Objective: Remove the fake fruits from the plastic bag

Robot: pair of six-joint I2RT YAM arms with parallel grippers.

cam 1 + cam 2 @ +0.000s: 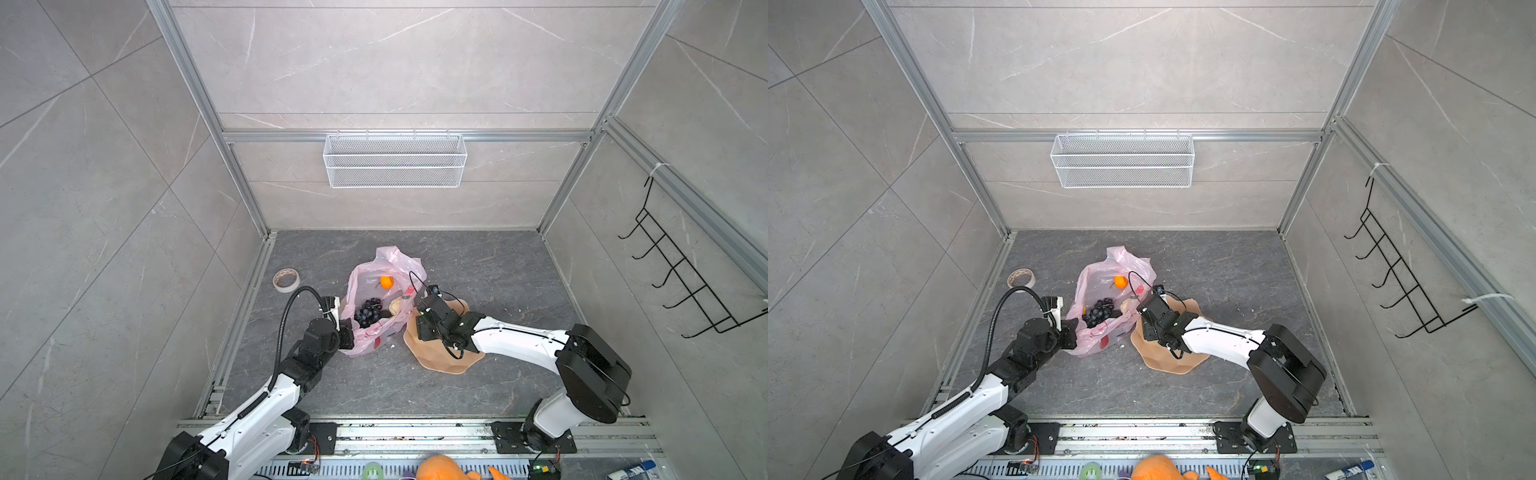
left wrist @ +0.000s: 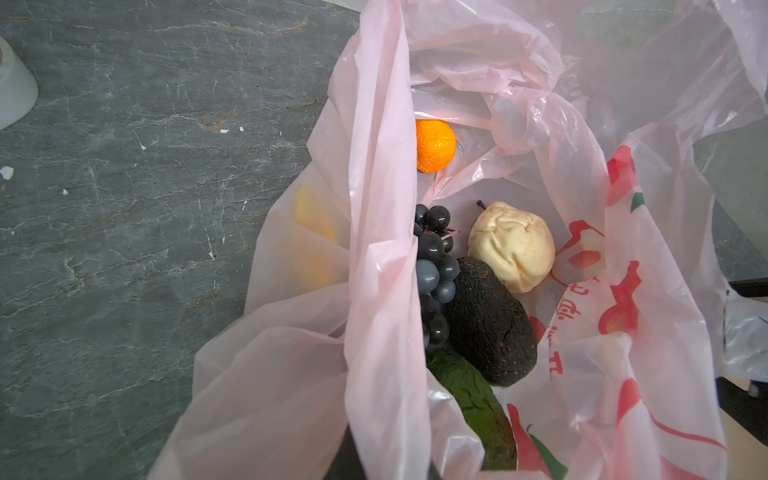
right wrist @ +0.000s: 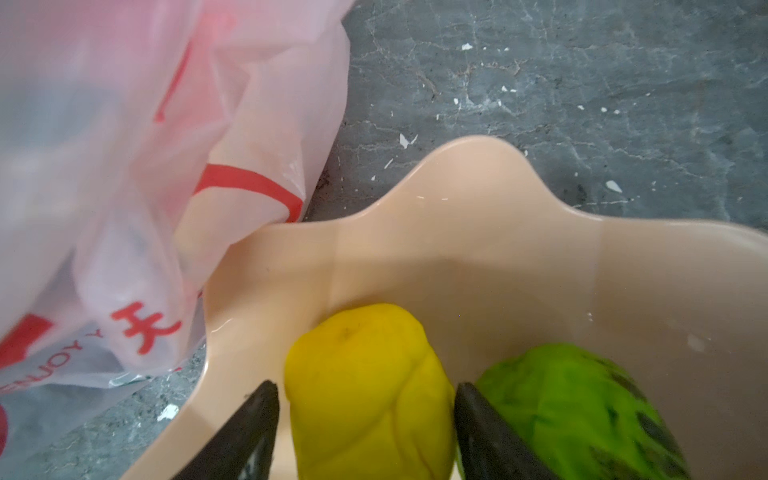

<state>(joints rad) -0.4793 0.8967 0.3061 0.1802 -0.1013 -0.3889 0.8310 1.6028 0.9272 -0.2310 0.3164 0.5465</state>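
I will move my left gripper away from the peach plate, back over bare floor, then release the bag's rim, since film hides part of the grape bunch (image 1: 368,313).
The pink plastic bag (image 1: 361,347) (image 1: 1096,345) (image 2: 374,249) lies open on the floor. Inside it are an orange (image 1: 386,282) (image 2: 435,145), a black grape bunch (image 1: 368,313) (image 2: 434,270), a cream piece (image 2: 513,247), a dark avocado (image 2: 490,324) and a green fruit (image 2: 473,399). My left gripper (image 1: 347,334) is shut on the bag's near rim, and film drapes over its fingers. My right gripper (image 3: 363,399) (image 1: 426,330) stands open over the peach plate (image 3: 478,232) (image 1: 436,357). The yellow lemon (image 3: 370,386) sits between its fingers, beside a bumpy green fruit (image 3: 573,407).
A tape roll (image 1: 286,280) lies at the floor's left edge. A white wire basket (image 1: 395,160) hangs on the back wall and a black hook rack (image 1: 681,270) on the right wall. An orange plush toy (image 1: 449,469) sits at the front rail.
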